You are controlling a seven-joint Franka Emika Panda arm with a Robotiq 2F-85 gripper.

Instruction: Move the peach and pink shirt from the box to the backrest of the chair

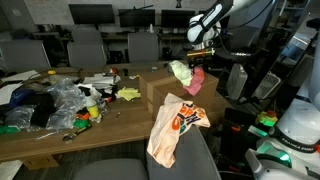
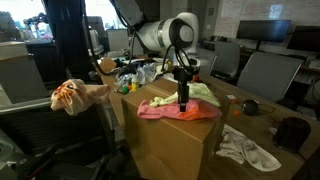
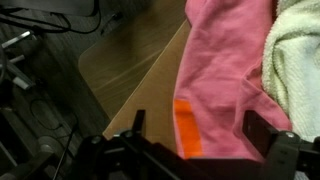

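The fold of pink shirt (image 3: pixel 216 130) beside the orange patch (image 3: pixel 187 125) is below my gripper, between its open fingers. I need to lower my gripper onto that fold next and close.
A pink shirt (image 2: pixel 165 111) with an orange patch (image 3: pixel 187 125) lies on top of the cardboard box (image 2: pixel 170 148), next to a pale green cloth (image 2: pixel 203 92). It also shows in the wrist view (image 3: pixel 225 60) and in an exterior view (image 1: pixel 197 82). A peach and white shirt (image 1: pixel 172 125) hangs over the backrest of the chair (image 1: pixel 200 150); it shows too in an exterior view (image 2: pixel 75 95). My gripper (image 3: pixel 198 135) is open, its fingers straddling the pink shirt from above (image 2: pixel 183 102).
The long wooden table (image 1: pixel 120 115) carries a pile of clutter and plastic bags (image 1: pixel 55 100). A white cloth (image 2: pixel 248 148) lies on the table beside the box. Office chairs (image 1: pixel 85 48) and monitors stand behind.
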